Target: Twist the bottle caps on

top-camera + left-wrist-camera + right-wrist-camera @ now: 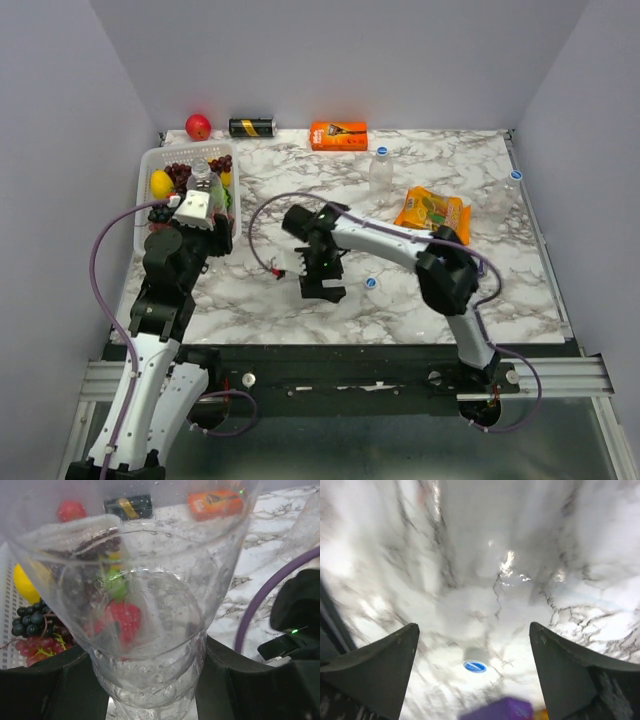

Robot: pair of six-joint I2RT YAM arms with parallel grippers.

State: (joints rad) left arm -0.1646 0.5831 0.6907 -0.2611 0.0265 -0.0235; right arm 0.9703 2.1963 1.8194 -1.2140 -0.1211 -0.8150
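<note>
Next, my right gripper will shift right in the top view and lower open fingers around the blue cap (371, 283) (475, 665), since the cap lies that way and below.
My left gripper (196, 208) is shut on a clear bottle (201, 174) and holds it over the basket. In the left wrist view the bottle (150, 605) fills the frame between the black fingers (240, 680). My right gripper (322, 288) points down at the marble table, open and empty. A blue cap (370, 283) lies on the table just right of it. In the right wrist view this cap (475, 666) lies below the wide-open gripper (474, 630). A second clear bottle (381, 172) stands upright at the back with a blue cap on top. Another blue cap (515, 175) shows at the far right edge.
A white basket (148, 160) of fruit stands at the back left. A red apple (198, 126), a black-and-gold can (252, 127) and an orange box (338, 134) line the back wall. An orange snack bag (433, 212) lies right of centre. A purple cable (262, 215) loops between the arms.
</note>
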